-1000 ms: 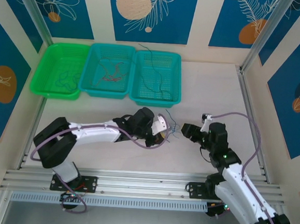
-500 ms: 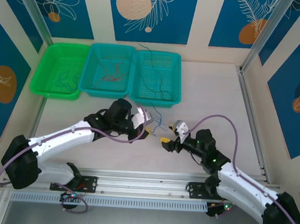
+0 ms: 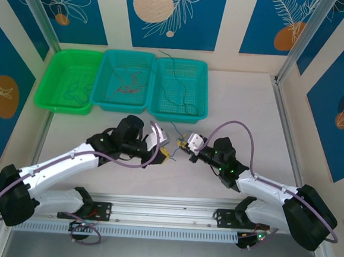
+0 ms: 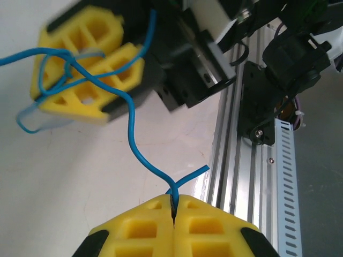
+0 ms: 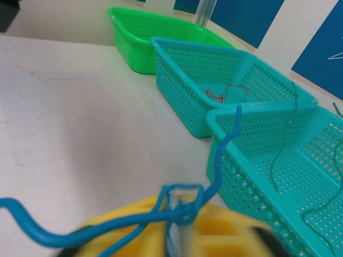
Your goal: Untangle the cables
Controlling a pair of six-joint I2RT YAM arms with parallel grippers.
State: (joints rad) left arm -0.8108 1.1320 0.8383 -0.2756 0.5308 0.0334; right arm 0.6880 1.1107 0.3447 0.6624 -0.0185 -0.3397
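Observation:
The robot's left hand will next carry the blue cable (image 3: 176, 139) outward over the green basket (image 3: 71, 86) with blue wires in it, past the middle basket, and let it go.
A thin blue cable (image 3: 176, 139) spans the short gap between my two grippers at mid-table. My left gripper (image 3: 166, 154) is shut on one end of it; in the left wrist view the jaws (image 4: 172, 200) pinch the blue cable (image 4: 133, 140), and a short free tail pokes out to the right. My right gripper (image 3: 185, 145) is shut on a knotted loop of the same cable (image 5: 183, 210), its yellow fingers (image 5: 134, 225) blurred. One free end rises in front of the near teal basket. Red cables (image 3: 126, 84) lie in the middle basket, dark ones (image 3: 182, 89) in the right basket.
Three baskets line the back: green (image 3: 51, 92), teal (image 3: 106, 99), teal (image 3: 201, 110). The green basket holds a few blue-purple wires (image 3: 77, 89). An aluminium rail (image 3: 165, 208) runs along the near edge, close behind my left gripper in its wrist view (image 4: 231, 144).
My right gripper has swung left and in toward the left one. My left gripper has drawn back to the left, so the two now sit close with the blue cable between them.

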